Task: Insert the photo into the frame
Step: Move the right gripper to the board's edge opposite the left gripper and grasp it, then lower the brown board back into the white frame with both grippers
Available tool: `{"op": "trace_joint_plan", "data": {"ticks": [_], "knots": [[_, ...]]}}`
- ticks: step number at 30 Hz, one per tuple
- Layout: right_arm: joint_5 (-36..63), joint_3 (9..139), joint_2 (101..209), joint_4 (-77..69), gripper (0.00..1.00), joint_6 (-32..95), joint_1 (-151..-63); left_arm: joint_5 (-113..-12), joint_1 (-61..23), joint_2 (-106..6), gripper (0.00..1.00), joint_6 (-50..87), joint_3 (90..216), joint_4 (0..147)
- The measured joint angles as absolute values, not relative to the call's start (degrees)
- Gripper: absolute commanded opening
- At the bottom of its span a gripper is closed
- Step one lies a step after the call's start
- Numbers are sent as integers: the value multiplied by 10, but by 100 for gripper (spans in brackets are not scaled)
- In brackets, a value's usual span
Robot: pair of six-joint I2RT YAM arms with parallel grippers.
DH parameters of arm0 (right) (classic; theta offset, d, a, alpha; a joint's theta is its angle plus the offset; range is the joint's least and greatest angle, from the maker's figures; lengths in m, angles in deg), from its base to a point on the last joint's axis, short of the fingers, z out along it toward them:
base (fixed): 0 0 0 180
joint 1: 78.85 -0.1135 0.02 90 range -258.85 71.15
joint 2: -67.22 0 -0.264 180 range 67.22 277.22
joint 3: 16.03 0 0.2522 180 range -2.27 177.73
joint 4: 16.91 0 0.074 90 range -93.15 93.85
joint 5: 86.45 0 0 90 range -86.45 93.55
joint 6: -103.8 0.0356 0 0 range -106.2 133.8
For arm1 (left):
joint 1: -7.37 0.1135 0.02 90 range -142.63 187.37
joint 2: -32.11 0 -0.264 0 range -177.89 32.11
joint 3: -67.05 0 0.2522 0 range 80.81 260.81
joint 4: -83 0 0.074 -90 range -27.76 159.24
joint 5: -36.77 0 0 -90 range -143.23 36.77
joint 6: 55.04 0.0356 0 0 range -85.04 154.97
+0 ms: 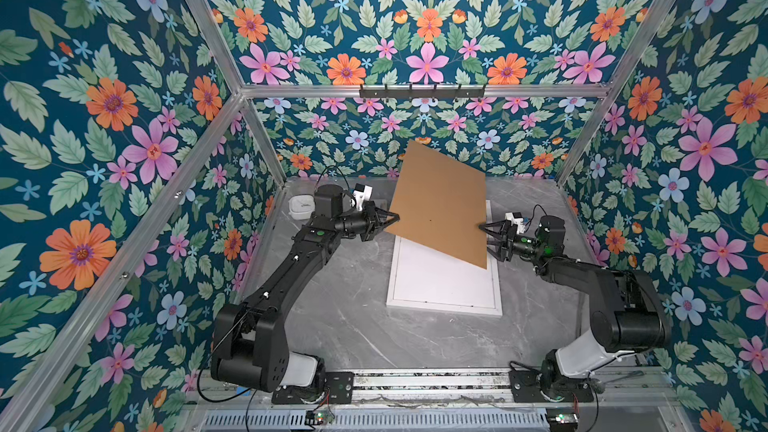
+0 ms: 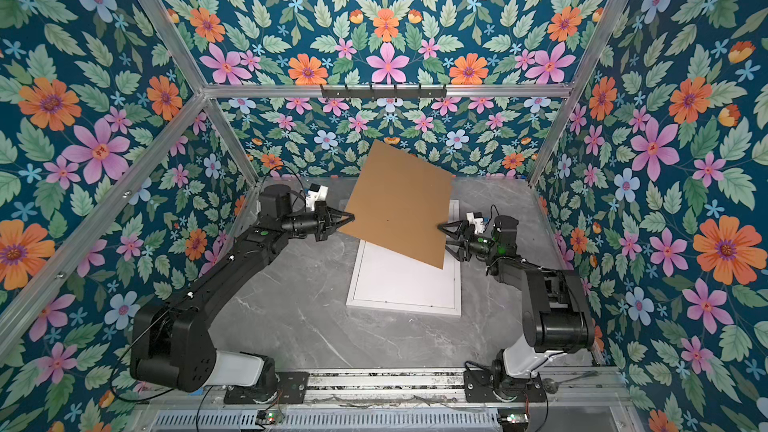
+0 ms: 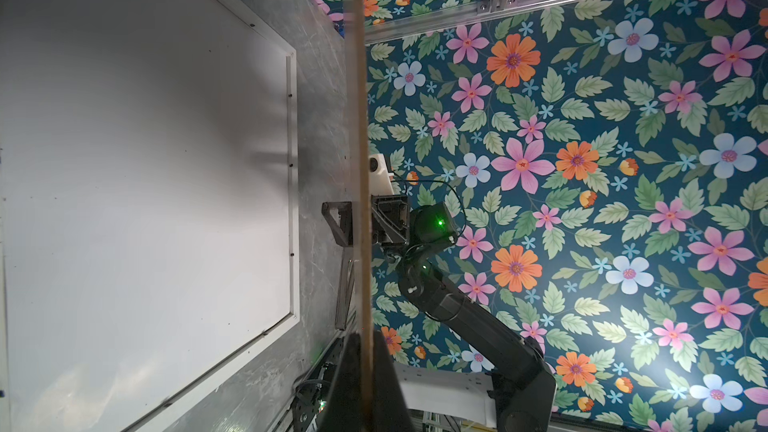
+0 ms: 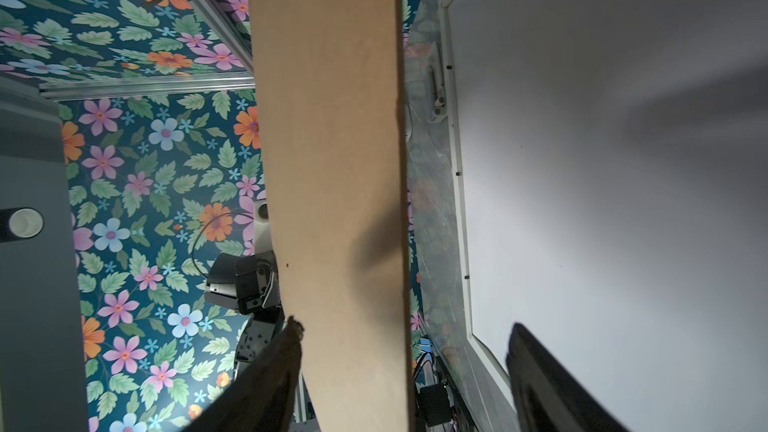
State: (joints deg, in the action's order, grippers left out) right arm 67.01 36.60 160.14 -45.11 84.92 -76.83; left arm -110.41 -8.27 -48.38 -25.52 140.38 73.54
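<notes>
My left gripper is holding the board's edge and the board hangs tilted, so next my gripper will move that edge down toward the frame's far half [image 3: 136, 88] below it and let the edge go.
The white frame [image 1: 444, 308] [image 2: 403, 307] lies flat on the grey table, and a plain white surface [image 1: 440, 276] fills its opening. The photo's printed face is not in view. A brown backing board [image 1: 440, 201] [image 2: 399, 201] hangs tilted above the frame's far half. My left gripper [image 1: 397, 216] [image 3: 365, 367] is shut on the board's left edge. My right gripper [image 1: 480, 227] [image 4: 405, 328] is open, with its fingers on either side of the board's right edge [image 4: 332, 160]. In the wrist views the frame's rim [image 3: 293, 160] [image 4: 455, 139] runs beside the board.
A small white container [image 1: 300, 206] sits at the table's back left corner. A black hook rail [image 1: 422, 91] is mounted on the back wall. Floral walls and aluminium posts close in the table on three sides.
</notes>
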Motion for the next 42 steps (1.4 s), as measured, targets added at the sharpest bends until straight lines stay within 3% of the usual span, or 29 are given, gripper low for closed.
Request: {"op": "trace_joint_plan", "data": {"ticks": [4,10,17,19,21,24,27,35,42], "knots": [[687,367,1633,-554,63,904,-770,-1101,-95,-487,0,-282,1386,769],[694,357,1651,-647,33,977,-771,-1100,-98,-488,0,-294,1380,788],[693,355,1638,-672,11,1017,-770,-1098,-96,-490,4,-293,1366,799],[694,358,1628,-667,6,1018,-769,-1096,-96,-490,11,-292,1360,794],[694,361,1609,-647,1,1021,-768,-1089,-95,-490,27,-282,1353,782],[698,366,1583,-609,0,1009,-768,-1087,-95,-490,54,-251,1353,749],[706,371,1551,-529,0,970,-767,-1085,-88,-490,66,-197,1363,684],[718,387,1464,-262,0,794,-762,-1004,-55,-495,71,-70,1371,535],[695,375,1415,-94,0,662,-758,-961,-51,-517,69,-31,1353,513]]}}
